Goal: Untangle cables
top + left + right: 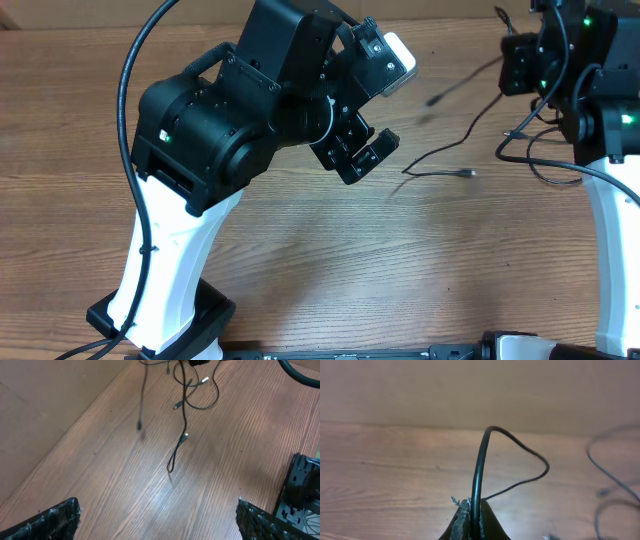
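Note:
I will swing my right gripper back past the looped cables and release the black cable, because the looped cables are to its right in the overhead view and I need to go toward that side.
Several thin black cables (440, 155) lie on the wooden table at the right. One has a silver-tipped plug (468, 174). Another cable's plug end (437, 100) hangs blurred above the table below the right arm (560, 60). In the left wrist view the cables (186, 407) lie far ahead, one with a silver tip (186, 435), and one plug (139, 425) dangles. My left gripper (357, 152) is open and empty, left of the cables; its fingers show wide apart (157, 520). My right gripper (470, 507) is shut on a black cable (479, 467) that loops up and away.
The wooden table (330, 260) ends at a light wall or board at its far side (45, 405). Thicker black robot wires run by the right arm's base (545, 170) and over the left arm (130, 80). More thin cable lies at the right of the right wrist view (607, 490).

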{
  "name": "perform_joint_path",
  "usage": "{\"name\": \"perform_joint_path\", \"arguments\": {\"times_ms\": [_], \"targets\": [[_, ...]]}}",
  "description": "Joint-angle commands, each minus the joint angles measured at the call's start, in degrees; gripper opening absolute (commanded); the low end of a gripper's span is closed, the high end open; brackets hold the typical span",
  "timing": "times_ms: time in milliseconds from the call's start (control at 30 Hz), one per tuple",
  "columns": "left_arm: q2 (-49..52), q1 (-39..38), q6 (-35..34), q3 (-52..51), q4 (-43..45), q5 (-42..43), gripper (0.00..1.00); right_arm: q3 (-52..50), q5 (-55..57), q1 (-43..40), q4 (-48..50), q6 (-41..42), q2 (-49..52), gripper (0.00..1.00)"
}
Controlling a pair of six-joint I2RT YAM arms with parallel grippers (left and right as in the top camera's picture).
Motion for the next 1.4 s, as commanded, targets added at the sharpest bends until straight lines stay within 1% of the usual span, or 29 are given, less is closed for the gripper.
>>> {"name": "perform_joint_path", "arguments": {"times_ms": [0, 133, 267, 633, 767, 1133, 1167, 1200, 1233, 1367], "targets": [[0.7, -0.2, 0.6, 0.2, 0.1, -0.3, 1.0, 0.8, 3.1, -2.2, -1.7, 1.7, -1.5, 0.04], [0.7, -0.2, 0.6, 0.2, 0.1, -0.3, 1.0, 0.8, 3.1, -4.6, -4.0, 2.2, -1.7, 0.04], [0.7, -0.2, 0.6, 0.2, 0.1, -0.3, 1.0, 0.8, 3.1, -8.1, -5.3, 4.9, -1.7, 0.04], [0.7, -0.2, 0.6, 0.2, 0.1, -0.3, 0.99, 0.8, 3.1, -19.7, -6.5, 4.9, -1.7, 0.04], [0.7, -0.2, 0.6, 0.2, 0.1, -0.3, 0.99, 0.8, 3.1, -24.0, -5.3, 4.9, -1.7, 0.04], [0.8, -0.2, 0.6, 0.2, 0.1, -0.3, 1.0, 0.8, 3.1, -36.9, 3.1, 5.0, -1.7, 0.04], [0.8, -0.2, 0.6, 0.2, 0.1, -0.3, 1.0, 0.8, 3.1, -37.8, 3.5, 5.4, -1.6, 0.05], [0.8, -0.2, 0.6, 0.2, 0.1, -0.3, 1.0, 0.8, 3.1, -38.8, 3.9, 6.1, -1.6, 0.1], [0.8, -0.2, 0.6, 0.2, 0.1, -0.3, 1.0, 0.8, 3.1, -39.8, 4.3, 6.4, -1.4, 0.12], [0.8, -0.2, 0.6, 0.2, 0.1, -0.3, 1.0, 0.8, 3.1, -42.8, 5.2, 6.4, -0.2, 0.12]]}}
